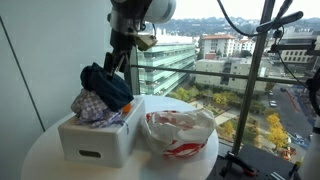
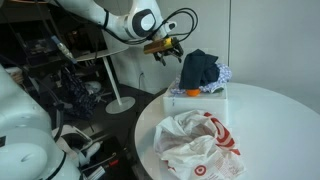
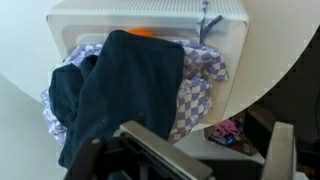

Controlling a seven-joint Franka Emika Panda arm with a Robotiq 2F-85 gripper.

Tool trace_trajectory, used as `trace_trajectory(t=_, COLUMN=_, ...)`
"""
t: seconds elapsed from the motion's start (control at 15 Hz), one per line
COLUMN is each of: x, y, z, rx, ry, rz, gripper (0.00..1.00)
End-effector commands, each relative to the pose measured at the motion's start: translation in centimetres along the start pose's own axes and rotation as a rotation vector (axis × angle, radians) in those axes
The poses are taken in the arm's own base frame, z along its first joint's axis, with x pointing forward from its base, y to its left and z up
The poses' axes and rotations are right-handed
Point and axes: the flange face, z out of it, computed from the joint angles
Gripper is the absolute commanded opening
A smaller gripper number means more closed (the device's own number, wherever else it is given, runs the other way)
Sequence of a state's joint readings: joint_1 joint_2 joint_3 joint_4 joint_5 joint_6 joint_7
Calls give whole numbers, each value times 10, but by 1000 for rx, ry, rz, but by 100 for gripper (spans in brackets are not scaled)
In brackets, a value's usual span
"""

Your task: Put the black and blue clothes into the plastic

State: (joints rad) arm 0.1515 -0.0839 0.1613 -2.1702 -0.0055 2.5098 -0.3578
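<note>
My gripper reaches across toward the heap and down onto the bunched top of the dark blue cloth (image 1: 96,71) (image 3: 112,118) next, since this top stands clear above the checked cloth.
A dark blue and black cloth (image 1: 106,86) is heaped on top of a white box (image 1: 92,142) on the round white table; it also shows in an exterior view (image 2: 200,67) and in the wrist view (image 3: 125,90). A white plastic bag with red print (image 1: 180,133) lies open beside the box, also seen in an exterior view (image 2: 200,146). My gripper (image 1: 122,57) hangs just above the cloth heap, open and empty; it also shows in an exterior view (image 2: 166,50) and in the wrist view (image 3: 205,150).
A purple-and-white checked cloth (image 3: 197,95) lies under the dark one in the box (image 3: 150,18), next to something orange (image 3: 143,33). The table edge (image 2: 150,120) is close to the box. Another table (image 2: 113,80) and clutter stand on the floor beyond; a window wall is behind.
</note>
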Motion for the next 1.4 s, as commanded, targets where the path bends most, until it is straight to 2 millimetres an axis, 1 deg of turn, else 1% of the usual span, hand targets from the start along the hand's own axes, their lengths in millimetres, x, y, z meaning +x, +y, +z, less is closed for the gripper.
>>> trace_trajectory(t=0.0, x=51, y=13, z=-10, rx=-101, ry=126, rz=43, gripper=100)
trace_trajectory(t=0.13, x=70, y=23, z=-8, rx=-145, ry=149, rz=58, gripper=100)
trace_trajectory(t=0.33, x=93, y=36, z=10, rx=-161, ry=129, rz=85, gripper=100)
trace_trajectory(t=0.6, x=117, y=54, z=46, rx=-173, ry=112, rz=94, gripper=100)
trace_trajectory(t=0.73, x=126, y=66, z=62, rx=-218, ry=108, rz=84, gripper=100)
trace_trajectory(t=0.93, x=132, y=82, z=81, rx=-278, ry=90, rz=53, gripper=100)
trace_trajectory(t=1.13, x=125, y=95, z=100, rx=-290, ry=32, rz=61, gripper=100)
trace_trajectory(t=1.2, x=120, y=98, z=105, rx=-283, ry=10, rz=70, gripper=75)
trace_trajectory(t=1.27, x=116, y=99, z=108, rx=-265, ry=-13, rz=76, gripper=73)
trace_trajectory(t=1.33, x=112, y=95, z=108, rx=-235, ry=-31, rz=87, gripper=66)
